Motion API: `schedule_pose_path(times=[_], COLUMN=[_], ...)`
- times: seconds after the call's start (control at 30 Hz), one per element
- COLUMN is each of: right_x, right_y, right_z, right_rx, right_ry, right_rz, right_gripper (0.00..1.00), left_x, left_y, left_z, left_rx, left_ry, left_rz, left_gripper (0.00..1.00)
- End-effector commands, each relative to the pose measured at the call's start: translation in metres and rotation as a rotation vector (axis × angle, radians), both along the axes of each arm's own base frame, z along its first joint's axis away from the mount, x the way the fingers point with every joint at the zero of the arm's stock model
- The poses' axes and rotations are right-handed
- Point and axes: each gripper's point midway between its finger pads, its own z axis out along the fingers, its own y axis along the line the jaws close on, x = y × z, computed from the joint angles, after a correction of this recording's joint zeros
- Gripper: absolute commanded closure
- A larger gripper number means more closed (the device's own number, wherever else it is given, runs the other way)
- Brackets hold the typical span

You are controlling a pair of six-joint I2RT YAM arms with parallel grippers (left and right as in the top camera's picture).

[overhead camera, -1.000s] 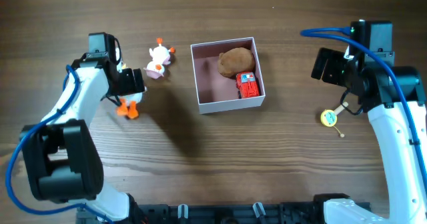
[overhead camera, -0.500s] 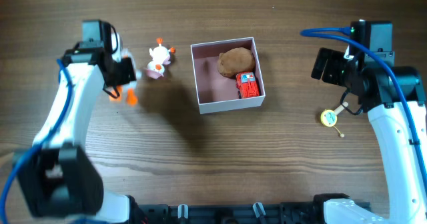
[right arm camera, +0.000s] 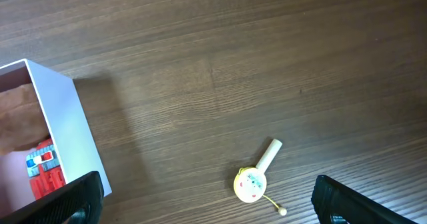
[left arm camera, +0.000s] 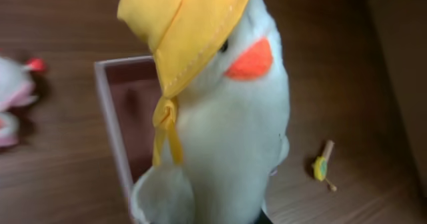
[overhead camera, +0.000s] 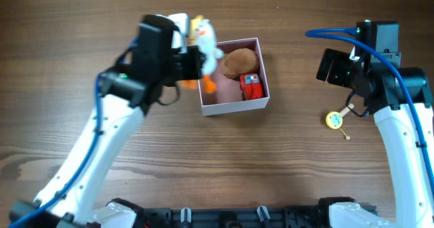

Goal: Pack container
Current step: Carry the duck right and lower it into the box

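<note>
I will next move my left gripper to the right in the overhead view and then down to let go of the duck [left arm camera: 227, 124], because the bare bottom of the container is below on that side.
The container [overhead camera: 234, 106], a white box with a pale pink inside, stands mid-table and holds a brown plush [overhead camera: 239, 62] and a red toy [overhead camera: 251, 87]. My left gripper [overhead camera: 192, 63] is shut on a white duck plush [overhead camera: 205, 39] with a yellow hat and orange beak. It holds the duck in the air over the container's left wall. The duck [left arm camera: 227, 124] fills the left wrist view, with the container's rim [left arm camera: 107, 111] behind it. My right gripper [right arm camera: 213, 204] hangs open over a yellow rattle [right arm camera: 252, 183] lying on the table, right of the container [right arm camera: 63, 127].
A small white and pink plush [left arm camera: 12, 101] lies on the table left of the container; the left arm hides it from overhead. The rattle [overhead camera: 333, 119] lies under the right arm [overhead camera: 380, 85]. The table is dark wood.
My left gripper has shut on the duck plush, lifted it off the table at the far left and carried it right, to above the container's left wall. The right arm has not moved.
</note>
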Motion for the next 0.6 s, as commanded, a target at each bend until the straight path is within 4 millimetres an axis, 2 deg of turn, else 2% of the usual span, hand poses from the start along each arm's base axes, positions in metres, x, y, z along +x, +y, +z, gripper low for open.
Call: schedule_pose_path(times=[0.0,0.1,0.3,0.4,0.57], right_x=[0.0,0.0,0.0,0.0,0.0], right_y=[-0.001,-0.001,-0.001,-0.001,-0.001], right_z=[-0.002,-0.002,-0.002,-0.002,-0.002], right_rx=[0.009,0.009,0.009,0.009,0.009], right_ry=[0.003,0.003,0.003,0.003,0.003], right_rz=[-0.014,-0.014,-0.014,-0.014,-0.014], right_gripper=[0.0,0.0,0.0,0.0,0.0], left_x=[0.004,0.005,0.004,0.006,0.002], left_y=[-0.043,-0.057,-0.056,-0.044,-0.02], left_z=[-0.026,-0.059,-0.113,-0.125,-0.132], left_rx=[0.008,0.062,0.173,0.234,0.357], left_ry=[0.033,0.085,0.186,0.196,0.203], left_rz=[-0.011,0.02,0.033,0.069,0.112], left_gripper=[0.96,0.96,0.96,0.96,0.96])
